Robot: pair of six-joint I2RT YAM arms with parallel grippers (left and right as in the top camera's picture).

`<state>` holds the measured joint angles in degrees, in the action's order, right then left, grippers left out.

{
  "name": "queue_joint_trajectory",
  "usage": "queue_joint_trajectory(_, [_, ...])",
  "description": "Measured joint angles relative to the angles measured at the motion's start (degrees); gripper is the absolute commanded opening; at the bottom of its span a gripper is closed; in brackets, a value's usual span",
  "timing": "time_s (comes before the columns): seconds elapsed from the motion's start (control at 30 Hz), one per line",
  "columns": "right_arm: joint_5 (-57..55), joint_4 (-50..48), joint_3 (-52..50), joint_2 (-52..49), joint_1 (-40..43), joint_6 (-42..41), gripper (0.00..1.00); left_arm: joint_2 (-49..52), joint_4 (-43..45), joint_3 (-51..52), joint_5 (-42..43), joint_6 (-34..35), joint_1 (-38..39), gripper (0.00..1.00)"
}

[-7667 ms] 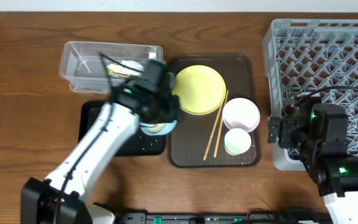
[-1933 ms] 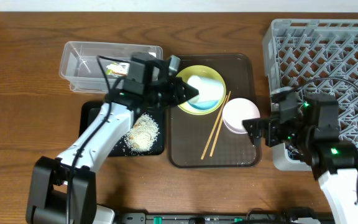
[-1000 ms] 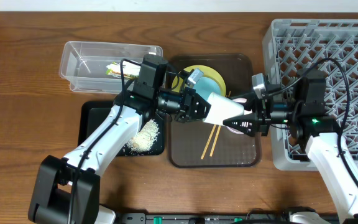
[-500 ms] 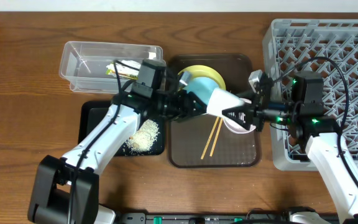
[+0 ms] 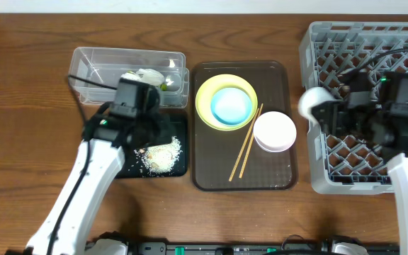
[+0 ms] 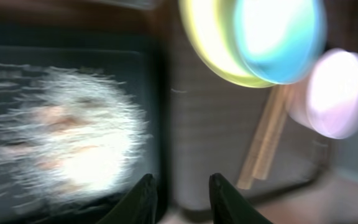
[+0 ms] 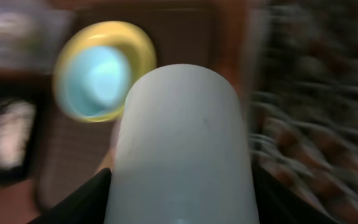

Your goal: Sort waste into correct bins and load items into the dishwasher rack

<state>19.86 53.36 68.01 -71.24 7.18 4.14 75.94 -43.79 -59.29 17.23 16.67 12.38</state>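
Observation:
The robot's right gripper should next swing over and down and let go of the cup [image 5: 311,101] among the rack's near wires, because they are below, to the gripper's right in the overhead view.
My right gripper [image 5: 319,108] is shut on the small white cup [image 5: 311,101] and holds it at the left edge of the grey dishwasher rack [image 5: 374,42]. The cup [image 7: 182,143] fills the right wrist view. My left gripper [image 5: 163,129] is open and empty over the right edge of the black tray [image 5: 105,131], beside the rice heap [image 5: 163,154]. The rice [image 6: 67,146] is blurred in the left wrist view. The light blue bowl [image 5: 231,105] sits in the yellow plate [image 5: 205,106]. The white bowl [image 5: 275,132] and chopsticks [image 5: 246,142] lie on the brown tray. The wrapper [image 5: 147,76] is in the clear tub [image 5: 91,71].
The brown serving tray [image 5: 211,177] lies between the black tray and the rack. Both wrist views are motion-blurred. The rack's pegs [image 7: 309,124] show to the right of the cup. Bare wooden table lies at the left and along the front.
The two arms have parted from the middle of the brown tray. My left arm has drawn back left over the black tray. My right arm has carried the white cup right to the rack's edge.

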Motion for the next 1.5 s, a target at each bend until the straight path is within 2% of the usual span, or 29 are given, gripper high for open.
queue_joint_trajectory(0.1, [-8.0, 3.5, 1.9, 0.2, 2.3, -1.7, 0.04, -2.9, -1.2, 0.0, -6.3, -0.5, -0.9, 0.40])
queue_joint_trajectory(0.23, [-17.5, 5.0, 2.3, 0.1, 7.5, -4.0, 0.04, -5.0, -1.2, 0.0, -10.2, -0.7, -1.1, 0.43])
queue_joint_trajectory(0.47, [-22.6, 8.2, 2.5, -4.0, 16.5, -5.7, 0.04, -5.1, -1.8, 0.0, -12.1, -0.8, -1.1, 0.46])
queue_joint_trajectory(0.67, [-23.8, 8.7, 2.5, -12.2, 19.7, -6.3, 0.17, -5.1, -1.9, 0.0, -12.7, -0.9, -1.1, 0.46])
queue_joint_trajectory(0.87, [-23.7, 6.9, 2.5, -18.1, 19.9, -6.5, 0.48, -5.1, -2.2, 0.0, -12.9, -0.9, -1.1, 0.47])
queue_joint_trajectory(0.93, [-23.2, 6.9, 2.5, -19.8, 19.9, -6.5, 0.65, -5.1, -2.3, 0.0, -12.9, -0.9, -1.1, 0.47])
queue_joint_trajectory(1.0, [-22.3, 6.9, 2.5, -20.9, 19.9, -6.8, 0.72, -5.1, -2.3, 0.0, -12.9, -0.9, -1.1, 0.47])
queue_joint_trajectory(1.17, [-20.4, 6.6, 2.5, -21.6, 19.9, -7.0, 0.80, -5.1, -2.3, 0.0, -12.9, -0.9, -1.1, 0.47])
queue_joint_trajectory(1.33, [-18.4, 6.6, 2.7, -21.5, 19.9, -6.9, 0.78, -5.1, -2.3, 0.0, -13.0, -0.9, -1.1, 0.47])
queue_joint_trajectory(1.5, [-11.2, 5.3, 4.3, -18.7, 19.5, -6.7, 0.74, -5.1, -2.3, 0.0, -13.0, -0.9, -1.1, 0.48])
